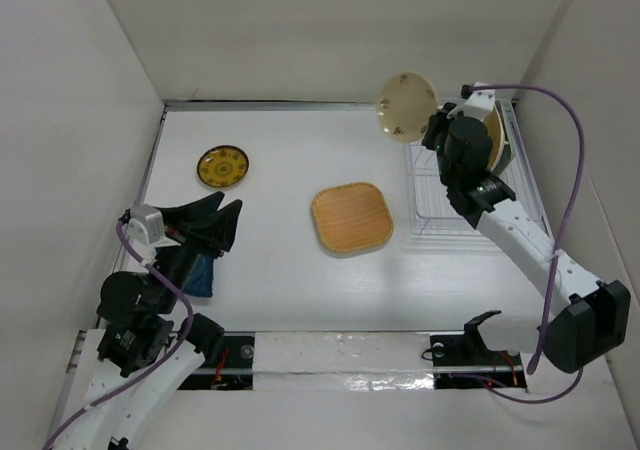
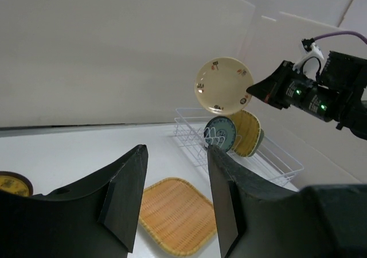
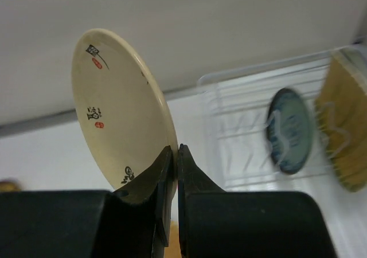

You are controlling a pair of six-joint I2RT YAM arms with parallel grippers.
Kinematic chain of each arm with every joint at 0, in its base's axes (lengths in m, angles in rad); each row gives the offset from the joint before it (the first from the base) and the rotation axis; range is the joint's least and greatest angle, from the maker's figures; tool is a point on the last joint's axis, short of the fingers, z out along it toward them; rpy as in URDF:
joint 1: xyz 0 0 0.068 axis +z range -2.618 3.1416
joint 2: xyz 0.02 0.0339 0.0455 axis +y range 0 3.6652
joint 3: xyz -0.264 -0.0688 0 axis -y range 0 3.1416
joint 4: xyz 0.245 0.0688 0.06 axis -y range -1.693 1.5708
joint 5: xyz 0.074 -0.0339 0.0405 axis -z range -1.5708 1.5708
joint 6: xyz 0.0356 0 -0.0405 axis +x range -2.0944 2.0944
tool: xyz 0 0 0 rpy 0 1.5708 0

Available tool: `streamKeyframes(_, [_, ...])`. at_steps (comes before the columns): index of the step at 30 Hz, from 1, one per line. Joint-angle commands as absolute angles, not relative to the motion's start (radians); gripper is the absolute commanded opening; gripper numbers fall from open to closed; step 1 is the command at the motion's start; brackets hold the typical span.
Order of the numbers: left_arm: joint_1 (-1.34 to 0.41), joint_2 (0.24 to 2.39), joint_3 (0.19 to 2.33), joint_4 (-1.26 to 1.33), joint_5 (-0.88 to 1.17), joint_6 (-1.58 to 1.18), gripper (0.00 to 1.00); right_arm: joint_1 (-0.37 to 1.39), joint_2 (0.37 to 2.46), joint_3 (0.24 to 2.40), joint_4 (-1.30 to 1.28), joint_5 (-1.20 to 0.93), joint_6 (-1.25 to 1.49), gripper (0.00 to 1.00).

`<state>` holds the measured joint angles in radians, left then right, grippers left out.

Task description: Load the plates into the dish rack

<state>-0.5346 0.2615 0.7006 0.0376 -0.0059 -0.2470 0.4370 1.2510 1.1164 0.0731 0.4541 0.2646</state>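
My right gripper will move over next, go down and let go of the cream plate (image 1: pixel 406 107), because the empty gap between standing plates is below the gripper, to its right in the top view.
My right gripper (image 1: pixel 432 130) is shut on the rim of the round cream plate (image 1: pixel 406 107), holding it in the air above the left end of the white wire dish rack (image 1: pixel 440 198). In the right wrist view the jaws (image 3: pixel 175 150) pinch the cream plate (image 3: pixel 120 109) by its lower edge. A teal-blue plate (image 2: pixel 221 133) and a tan woven plate (image 2: pixel 248 133) stand upright in the dish rack (image 2: pixel 275 157). A tan rounded-square plate (image 1: pixel 351 218) lies flat mid-table. The yellow patterned plate (image 1: pixel 222 166) lies at the left. My left gripper (image 1: pixel 229 203) hovers open and empty at the near left.
White walls enclose the table at the left, back and right. A dark blue object (image 1: pixel 202 275) lies beneath my left arm. A purple cable (image 1: pixel 575 190) loops along the right arm.
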Motion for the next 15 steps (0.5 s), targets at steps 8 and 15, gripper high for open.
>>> streamKeyframes(8, [-0.529,0.167,0.724,0.109,0.103,-0.281,0.45,0.322,1.483,1.411,0.201,1.031,-0.311,0.0])
streamKeyframes(15, [-0.529,0.107,0.69,0.109,0.107,-0.29,0.45,0.249,1.591,1.428,0.272,1.077,-0.482,0.0])
